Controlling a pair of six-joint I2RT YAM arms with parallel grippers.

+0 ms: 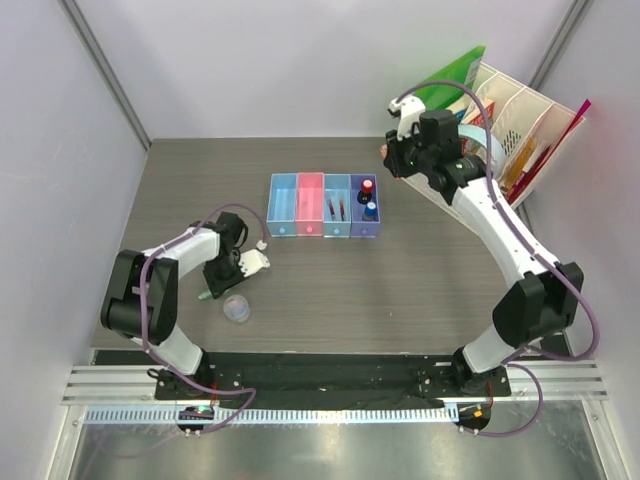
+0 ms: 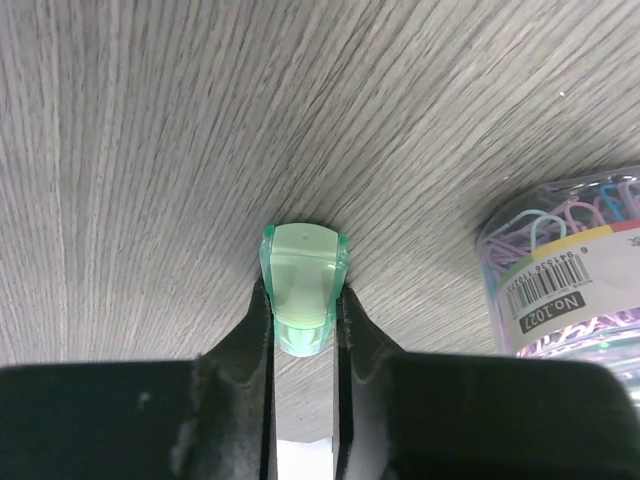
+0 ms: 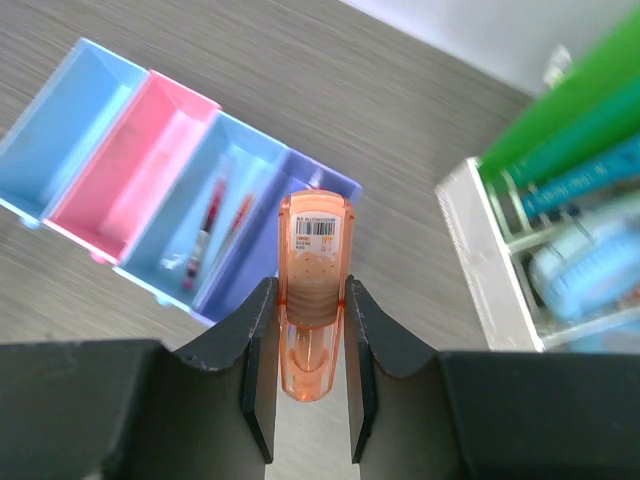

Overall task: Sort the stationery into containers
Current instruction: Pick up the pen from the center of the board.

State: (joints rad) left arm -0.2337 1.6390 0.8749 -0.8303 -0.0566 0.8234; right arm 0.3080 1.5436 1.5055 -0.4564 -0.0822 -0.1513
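The pink tray is empty, so next I will move my right gripper to the left in the top view and down over that tray to release the orange piece (image 3: 314, 240).
My left gripper (image 2: 303, 290) is shut on a short green piece (image 2: 302, 265) that lies on the table, low at the front left (image 1: 204, 296). Beside it stands a round translucent tub of paper clips (image 2: 570, 270), seen as a bluish disc (image 1: 237, 309) from above. My right gripper (image 3: 307, 290) is shut on a short orange piece (image 3: 314, 240), held in the air right of the containers (image 1: 283, 232). The four joined trays are light blue, pink, light blue and purple. Red pens (image 3: 207, 225) lie in the third tray. Red- and blue-capped bits (image 1: 368, 198) sit in the purple one.
A white perforated desk organizer (image 1: 520, 120) with folders and a green book (image 1: 450, 80) stands at the back right, close behind the right arm. Grey walls enclose the table on three sides.
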